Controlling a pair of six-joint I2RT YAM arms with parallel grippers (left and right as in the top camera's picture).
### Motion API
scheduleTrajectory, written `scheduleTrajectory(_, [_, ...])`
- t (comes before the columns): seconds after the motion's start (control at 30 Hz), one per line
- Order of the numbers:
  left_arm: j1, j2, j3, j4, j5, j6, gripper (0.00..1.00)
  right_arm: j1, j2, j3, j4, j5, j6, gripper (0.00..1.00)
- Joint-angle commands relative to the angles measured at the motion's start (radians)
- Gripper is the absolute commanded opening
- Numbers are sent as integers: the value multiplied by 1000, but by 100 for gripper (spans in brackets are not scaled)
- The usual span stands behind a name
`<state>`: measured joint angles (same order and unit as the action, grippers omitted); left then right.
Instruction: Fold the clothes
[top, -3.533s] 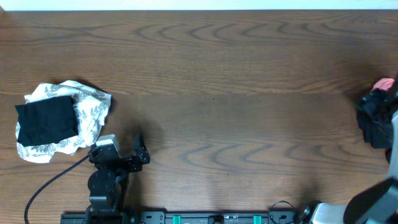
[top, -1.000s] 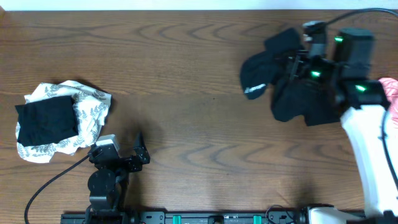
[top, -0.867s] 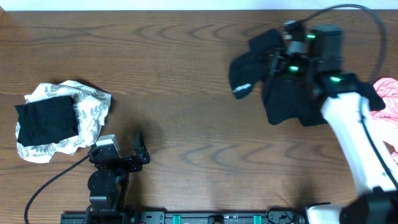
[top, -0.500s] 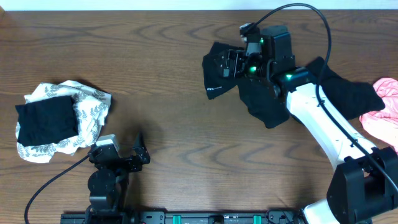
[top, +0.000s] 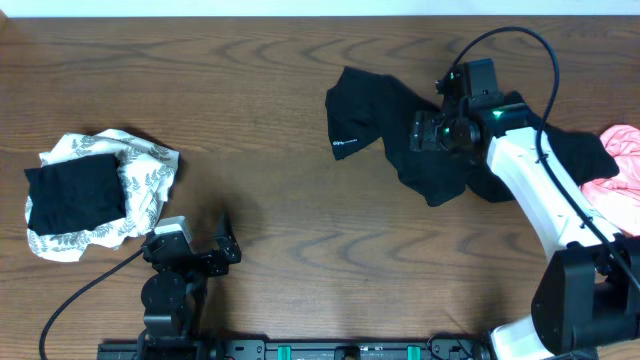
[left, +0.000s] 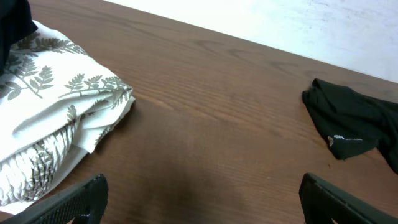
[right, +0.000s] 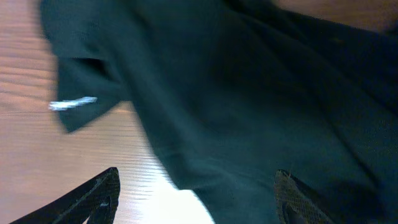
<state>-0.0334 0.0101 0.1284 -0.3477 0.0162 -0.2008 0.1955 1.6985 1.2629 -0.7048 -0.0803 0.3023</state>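
Observation:
My right gripper will go down and a little back toward my base onto the shirt's bunched middle (top: 430, 160), because the black shirt (top: 375, 115) lies crumpled right below my gripper's open fingers.
The large black shirt (top: 375, 115) with small white lettering lies crumpled on the table, right of centre. It also shows in the left wrist view (left: 354, 121) and fills the right wrist view (right: 249, 93). My right gripper (top: 425, 133) hovers over the shirt's middle with its fingers wide apart (right: 196, 193) and holds nothing. My left gripper (top: 222, 245) rests open and empty at the front left (left: 202, 199). A white leaf-print piece (top: 145, 170) with a folded black piece (top: 75, 195) on it lies at the far left.
A pink garment (top: 620, 165) lies at the right edge, next to the shirt's far end. The leaf-print pile (left: 56, 112) sits just left of my left gripper. A cable runs from the left arm's gripper end toward the front edge.
My right arm carried the black shirt from the right edge toward the table's centre, let it go and drew back a little to the right. The left arm has not moved.

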Motion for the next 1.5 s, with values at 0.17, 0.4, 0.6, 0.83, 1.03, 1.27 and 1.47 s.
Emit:
scheduleTrajectory(0.17, [4, -6, -22, -6, -1, 21, 98, 14, 110, -118, 12, 279, 28, 69])
scheduleTrajectory(0.4, [4, -6, -22, -5, 0, 21, 98, 39, 134, -177, 29, 286, 33, 48])
scheduleTrajectory(0.6, [4, -6, -22, 10, 56, -65, 98, 68, 76, -165, 29, 209, 23, 1])
scheduleTrajectory(0.83, [4, -5, -22, -5, 116, -93, 98, 73, -177, -76, 30, -336, -250, 1])
scheduleTrajectory(1.03, [4, -5, -22, -5, 116, -93, 98, 73, -348, 27, 28, -325, -266, 1])
scheduleTrajectory(1.27, [4, -5, -22, -3, 124, -93, 98, 73, -425, 40, 11, -80, -262, 1])
scheduleTrajectory(1.47, [4, -5, -22, 3, 166, -93, 98, 73, -425, 40, -21, -95, -264, 1])
